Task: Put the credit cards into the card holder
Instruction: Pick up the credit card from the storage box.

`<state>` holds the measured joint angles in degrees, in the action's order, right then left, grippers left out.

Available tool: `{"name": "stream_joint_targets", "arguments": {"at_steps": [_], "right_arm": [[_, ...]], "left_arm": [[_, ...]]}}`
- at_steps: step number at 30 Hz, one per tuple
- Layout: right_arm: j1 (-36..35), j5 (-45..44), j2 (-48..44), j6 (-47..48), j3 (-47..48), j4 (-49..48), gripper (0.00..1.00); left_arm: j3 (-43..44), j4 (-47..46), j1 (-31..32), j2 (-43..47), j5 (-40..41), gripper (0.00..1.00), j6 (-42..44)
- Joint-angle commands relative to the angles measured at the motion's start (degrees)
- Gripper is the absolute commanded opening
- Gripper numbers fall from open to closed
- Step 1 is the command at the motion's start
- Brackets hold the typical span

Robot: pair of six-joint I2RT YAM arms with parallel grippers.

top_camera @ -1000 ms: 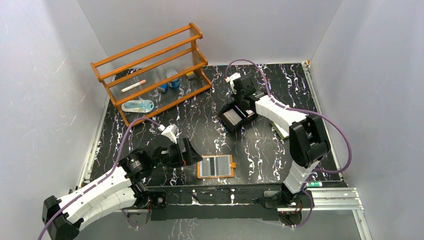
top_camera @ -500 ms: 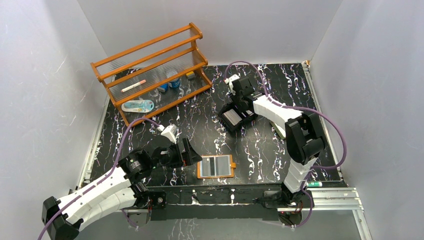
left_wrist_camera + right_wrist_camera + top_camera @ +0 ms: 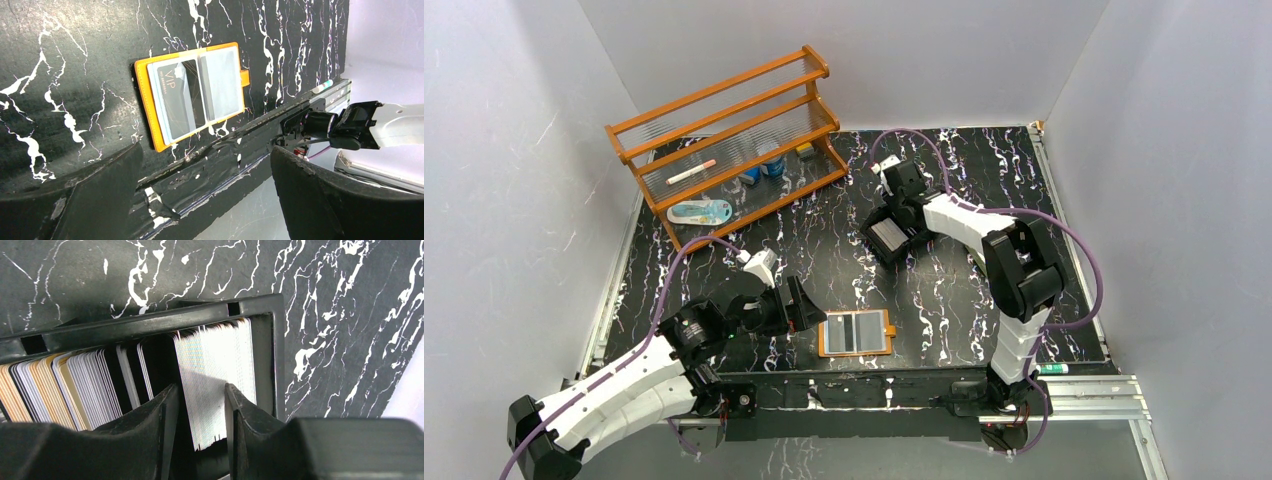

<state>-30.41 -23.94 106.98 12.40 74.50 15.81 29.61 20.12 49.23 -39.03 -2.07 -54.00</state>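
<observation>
The white stack's end card [image 3: 182, 371] is between my right gripper's fingers, beside the dark gap. My right gripper needs to move up slightly and gently next while its fingers narrow onto that card.
The card holder [image 3: 856, 333] [image 3: 190, 97] lies open and flat near the table's front edge, orange with clear sleeves. A dark VIP card [image 3: 172, 95] sits in its left sleeve. My left gripper [image 3: 809, 312] [image 3: 206, 150] hovers just left of it, jaws wide open and empty. The credit cards stand edge-on in a black tray [image 3: 886, 240] [image 3: 150, 322]: a white stack [image 3: 215, 370] on the right, tan and pale ones [image 3: 45, 390] on the left. My right gripper [image 3: 900, 208] [image 3: 200, 387] is down in the tray, open. Part of the white stack stands between its jaws, with a dark gap beside the left finger.
An orange slatted rack [image 3: 734, 130] with small items stands at the back left. A flat greenish object [image 3: 982, 258] lies under my right arm. A pen [image 3: 1052, 368] rests on the front rail at the right. White walls close in three sides.
My right gripper has opened its jaws and moved down into the tray, with the arm swinging along. My left arm and the card holder have not moved.
</observation>
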Motion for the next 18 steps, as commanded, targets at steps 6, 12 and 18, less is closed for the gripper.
{"name": "stream_joint_targets", "arguments": {"at_steps": [6, 12, 18], "right_arm": [[0.21, -6.51, -1.26, 1.74, -0.94, -3.51, 0.34], [0.23, -5.8, -3.35, 1.83, -0.6, -2.7, 0.28], [0.25, -6.28, -4.15, 2.05, -0.69, -2.89, 0.27]], "left_arm": [[-0.67, 0.66, -0.02, 0.36, 0.89, 0.98, 0.41], [-1.1, -0.13, -0.02, 0.21, 0.93, 0.98, 0.08], [-1.17, -0.87, -0.01, -0.54, 0.36, 0.98, 0.09]]}}
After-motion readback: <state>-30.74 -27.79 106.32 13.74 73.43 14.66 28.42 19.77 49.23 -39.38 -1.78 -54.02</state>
